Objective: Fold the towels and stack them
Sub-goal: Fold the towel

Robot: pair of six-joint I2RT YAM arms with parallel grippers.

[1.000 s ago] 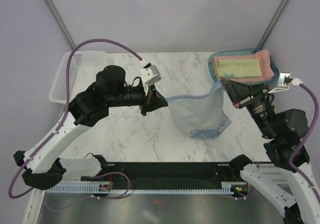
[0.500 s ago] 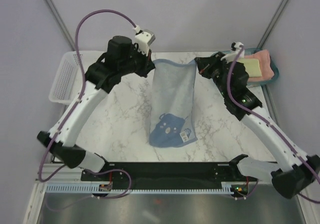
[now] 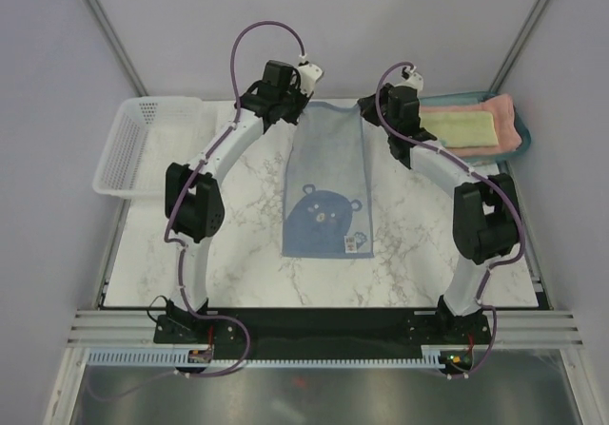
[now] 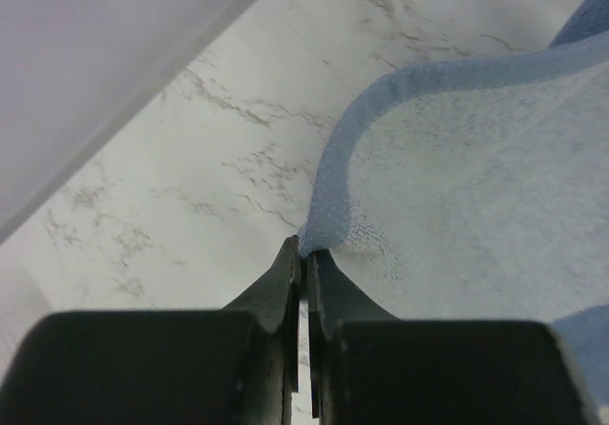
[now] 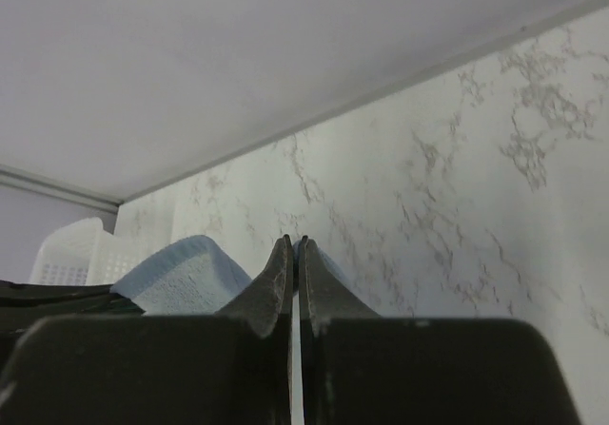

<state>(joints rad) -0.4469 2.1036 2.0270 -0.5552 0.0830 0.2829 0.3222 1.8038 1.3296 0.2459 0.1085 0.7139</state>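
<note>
My left gripper holds the pinched corner of the unfolded towel. Next I need to bring that corner back and down by the towel's near basket-side corner (image 3: 286,253) and let go, so the cloth is folded in half.
The grey-blue towel (image 3: 326,183) with a bear print hangs from both grippers down the middle of the marble table, its far edge held up and sagging. My left gripper (image 3: 303,105) is shut on its far left corner, seen pinched in the left wrist view (image 4: 306,246). My right gripper (image 3: 364,105) is shut on its far right corner, a sliver of blue cloth showing between the tips (image 5: 295,244). The folded pale-yellow towel (image 3: 460,127) lies on the folded salmon-pink towel (image 3: 506,128) at the far right.
A teal tray (image 3: 447,101) holds the stacked towels at the far right. A white mesh basket (image 3: 128,143) stands at the far left edge. The grey back wall (image 5: 238,54) rises just beyond both grippers.
Both arms have stretched to the far edge, carrying the grey-blue towel away from me and laying it out flat with its bear print up.
</note>
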